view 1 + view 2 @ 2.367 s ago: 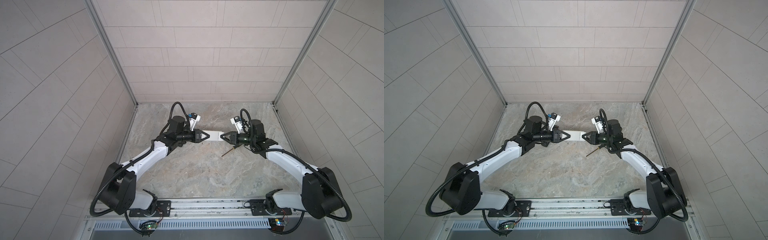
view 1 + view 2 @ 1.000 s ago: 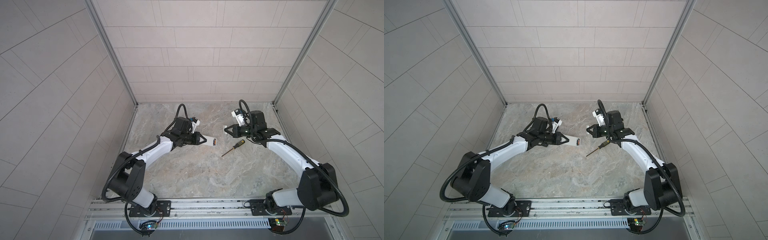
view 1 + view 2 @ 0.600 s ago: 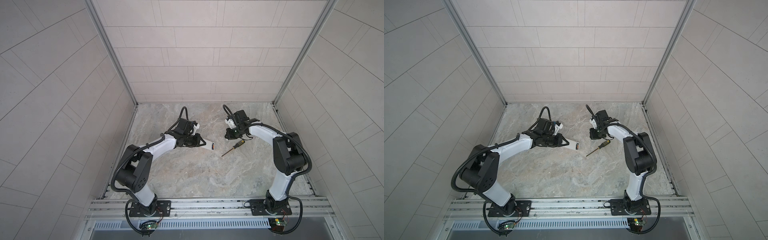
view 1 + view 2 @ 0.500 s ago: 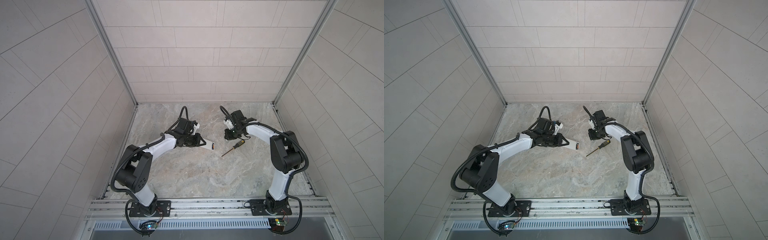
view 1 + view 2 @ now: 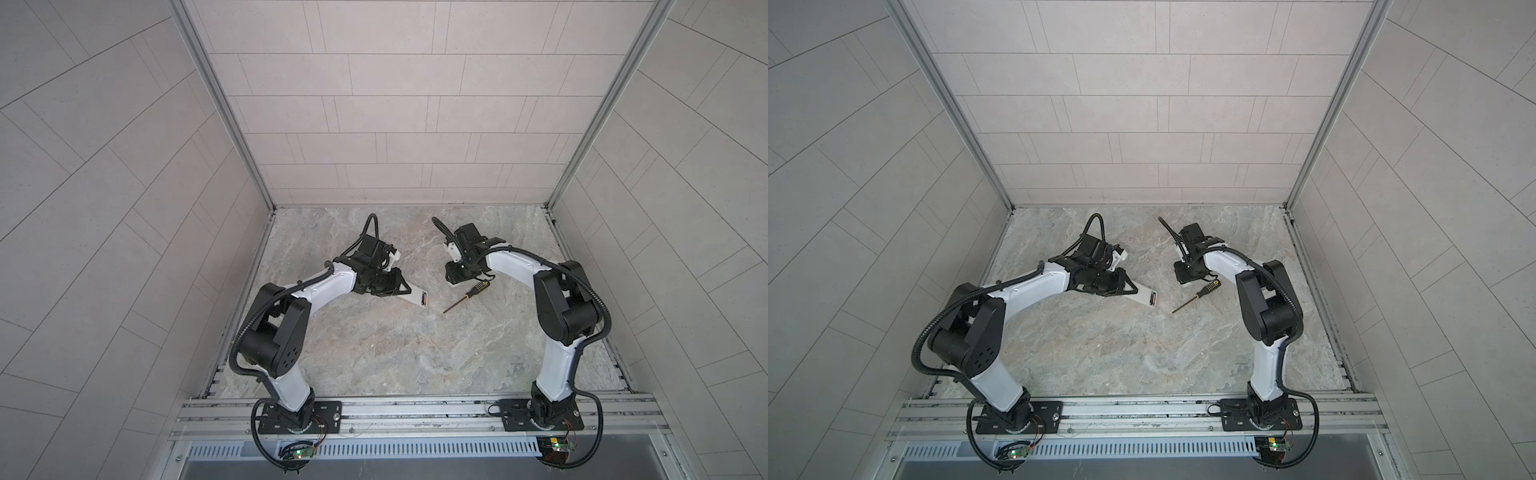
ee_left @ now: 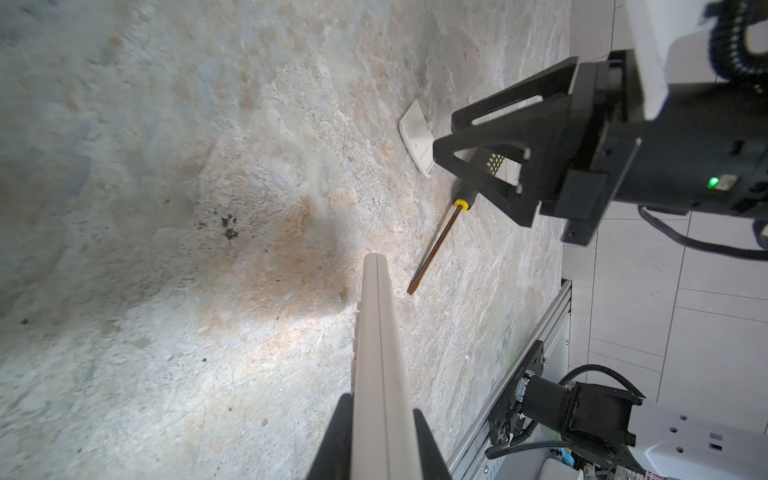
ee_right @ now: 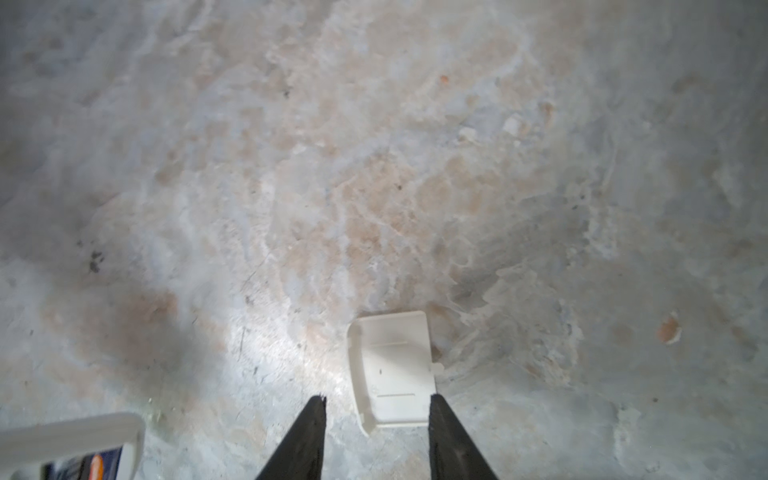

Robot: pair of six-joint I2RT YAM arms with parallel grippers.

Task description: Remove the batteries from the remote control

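Observation:
My left gripper will next lower the white remote control [image 6: 376, 332] onto the clear marble under it and let go of it there, because it is still hanging above the table.
My left gripper [image 6: 381, 405] is shut on the white remote control [image 6: 376, 332], which it holds edge-up just above the table. In both top views the remote [image 5: 409, 294] [image 5: 1142, 295] points right and toward the front. A dark battery with an orange band [image 5: 424, 299] [image 7: 89, 465] shows in the remote's open end. The white battery cover [image 7: 395, 370] lies flat on the table. My right gripper [image 7: 377, 398] hangs just above the cover's near end, open and holding nothing. In the top views the right gripper [image 5: 455, 279] [image 5: 1185, 277] points down at the back right.
A black-and-yellow-handled screwdriver [image 5: 465, 296] [image 5: 1196, 296] [image 6: 436, 245] lies on the marble table just in front of the right gripper, next to the cover [image 6: 417, 141]. Tiled walls close the back and both sides. A metal rail [image 5: 415, 409] runs along the front.
The right gripper drew away from the remote, swung down to the table at the back right and opened, leaving the white cover there. The left arm lowered the remote and pulled it left.

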